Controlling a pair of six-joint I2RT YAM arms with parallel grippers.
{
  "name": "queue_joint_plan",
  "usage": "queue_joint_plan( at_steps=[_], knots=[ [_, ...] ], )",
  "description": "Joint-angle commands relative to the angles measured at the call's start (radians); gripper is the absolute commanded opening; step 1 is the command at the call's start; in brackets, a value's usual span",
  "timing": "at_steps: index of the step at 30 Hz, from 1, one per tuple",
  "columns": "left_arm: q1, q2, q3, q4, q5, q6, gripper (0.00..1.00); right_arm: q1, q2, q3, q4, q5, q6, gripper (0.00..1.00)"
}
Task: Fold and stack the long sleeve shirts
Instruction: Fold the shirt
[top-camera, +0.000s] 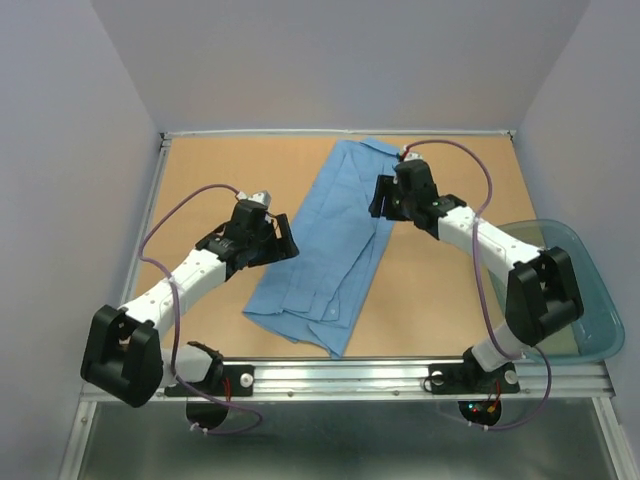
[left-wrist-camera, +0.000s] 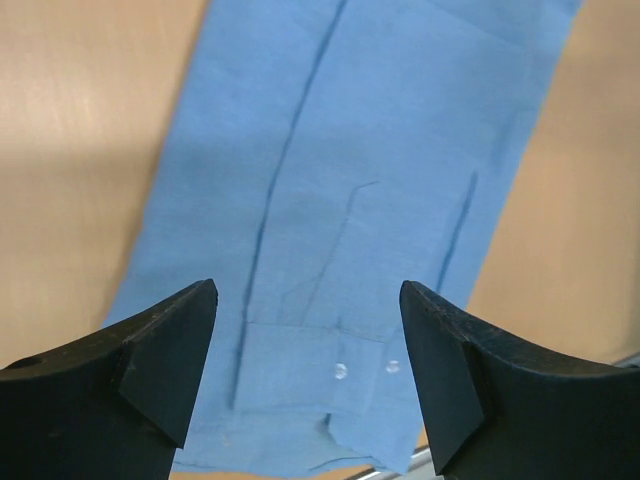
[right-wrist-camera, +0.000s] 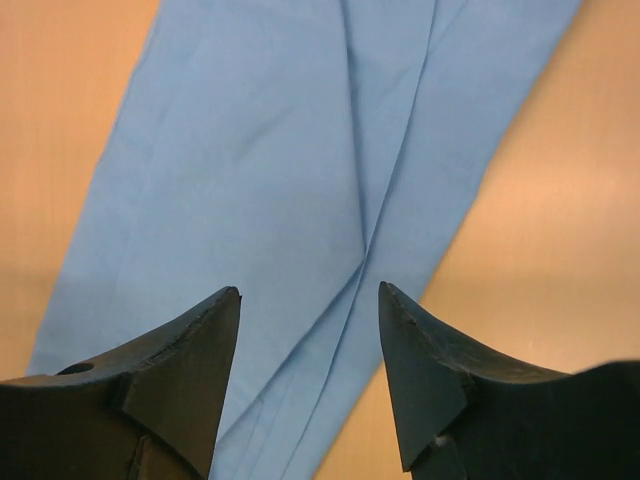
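The robot's right gripper should next move back along the shirt and go down to close on the shirt hem's near corner, since the shirt still lies at its full length.
One light blue long sleeve shirt lies flat on the table, folded into a long narrow strip that runs from the far middle down toward the near edge, collar at the far end. My left gripper hovers open at the strip's left edge. Its view shows the shirt below the jaws, with a buttoned cuff between them. My right gripper hangs open over the strip's right edge near the collar end. Folded cloth with a lengthwise crease fills its view. Neither gripper holds anything.
A translucent teal plastic tub sits at the table's right edge, partly behind my right arm. The tan tabletop is bounded by a metal rail along the near edge and grey walls on the other sides.
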Motion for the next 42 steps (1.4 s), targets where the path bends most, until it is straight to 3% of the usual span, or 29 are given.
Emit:
queue_joint_plan(
  at_steps=[1,7,15,24,29,34,37,42],
  knots=[
    [0.005,0.082,-0.020,-0.030,-0.059,0.057,0.82,0.059,-0.044,-0.137,0.000,-0.020,0.152,0.62],
    [0.007,0.167,-0.057,0.016,-0.066,0.054,0.70,0.096,0.029,-0.156,0.029,-0.022,0.187,0.56],
    [0.007,0.249,-0.104,0.064,0.009,0.035,0.63,0.095,0.207,-0.078,0.064,0.059,0.166,0.47],
    [-0.001,0.338,-0.080,0.148,0.203,-0.009,0.62,0.009,0.406,0.172,0.066,0.145,-0.020,0.45],
    [-0.098,0.411,0.030,0.214,0.292,-0.067,0.64,-0.047,0.468,0.313,0.064,0.148,-0.118,0.47],
    [-0.135,0.340,0.113,0.215,0.254,-0.112,0.79,-0.045,0.355,0.315,0.033,0.109,-0.198,0.60],
    [-0.135,0.224,0.124,0.138,0.080,-0.130,0.87,-0.036,0.134,0.112,0.020,0.092,-0.200,0.64],
    [-0.135,0.067,0.078,0.001,-0.069,-0.118,0.89,-0.034,-0.165,-0.185,-0.074,0.053,-0.065,0.64]
  ],
)
